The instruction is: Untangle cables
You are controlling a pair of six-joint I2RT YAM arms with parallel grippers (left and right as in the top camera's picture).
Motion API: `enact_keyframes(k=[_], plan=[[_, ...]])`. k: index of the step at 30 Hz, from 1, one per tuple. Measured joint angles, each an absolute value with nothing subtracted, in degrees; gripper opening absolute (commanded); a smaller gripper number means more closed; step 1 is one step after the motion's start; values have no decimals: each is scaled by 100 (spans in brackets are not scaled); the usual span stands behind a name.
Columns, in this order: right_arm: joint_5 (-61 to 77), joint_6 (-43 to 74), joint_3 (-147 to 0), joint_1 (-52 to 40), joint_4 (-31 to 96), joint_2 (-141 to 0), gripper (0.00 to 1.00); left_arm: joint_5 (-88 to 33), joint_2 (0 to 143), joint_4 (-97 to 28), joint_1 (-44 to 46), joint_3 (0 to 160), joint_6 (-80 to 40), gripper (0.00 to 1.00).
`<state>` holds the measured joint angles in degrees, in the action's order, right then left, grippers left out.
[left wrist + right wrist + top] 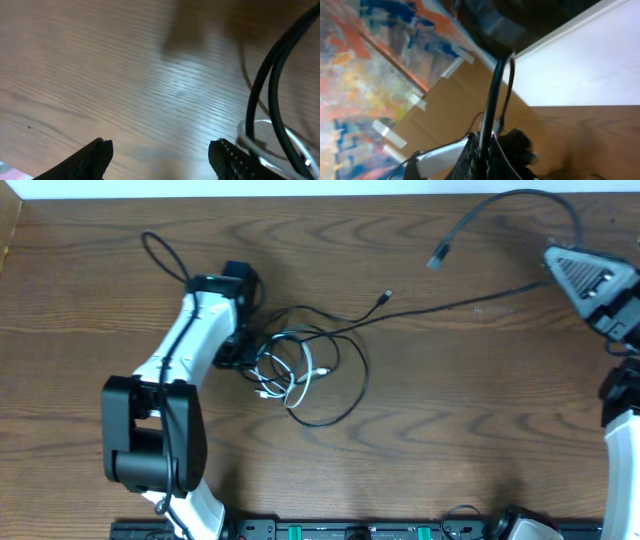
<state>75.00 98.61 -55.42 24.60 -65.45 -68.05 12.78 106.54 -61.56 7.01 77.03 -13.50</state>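
I will pull the long black cable to the right in the overhead view with my right gripper and then release it, because the cable still runs into the tangle [300, 370].
The cables lie in a tangle [300, 370] at mid-table: thin black loops with one white cable [305, 375] among them. My left gripper [240, 358] is low at the tangle's left edge. In the left wrist view it [160, 155] stands open over bare wood, with two black cables [270, 85] and the white cable [255, 125] beside its right finger [227, 157]. One long black cable [450, 307] runs from the tangle to my right gripper [548, 275], which is shut on it. That cable [492, 100] passes between the shut fingers [484, 155]. Its free end arcs back to a plug [437, 258].
A small plug [385, 298] on a thin black cable lies up-right of the tangle. The left arm's own thin black wire runs along it and loops out behind. The arms' bases and a black rail [350, 530] line the front edge. The table's far edge [300, 196] runs along the top.
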Motion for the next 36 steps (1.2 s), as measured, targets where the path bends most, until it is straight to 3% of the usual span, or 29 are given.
enact_keyframes(k=[10,12,16,21,23,26,29,31,36], plan=[[8289,9723,-5542,4257,-6556,-7166,1,1100,10654,-6136,38,7701,-1347,66],[8377,9697,-5542,4510,-6556,-7317,1,1079,10654,-6106,34,7703,-1350,55],[8589,9675,-5542,4762,-6554,-7618,1,947,10654,-6038,34,7703,-1323,8],[8851,9539,-5542,4799,-6556,-7905,3,600,10654,-5843,27,7703,-1194,8],[8858,9489,-5542,4801,-6558,-7988,16,454,10654,-5798,19,7703,-1155,8],[8858,9406,-5542,4816,-6549,-8055,64,309,10654,-5763,3,7701,-1111,7],[8858,9378,-5542,4816,-6560,-8062,94,187,10654,-5752,-1,7703,-1048,8],[8858,9319,-5542,4816,-6571,-8062,99,117,10654,-5743,1,7703,-1015,7],[8858,9251,-5542,4777,-6563,-8062,99,-86,10641,-5693,-1,7703,-849,7]])
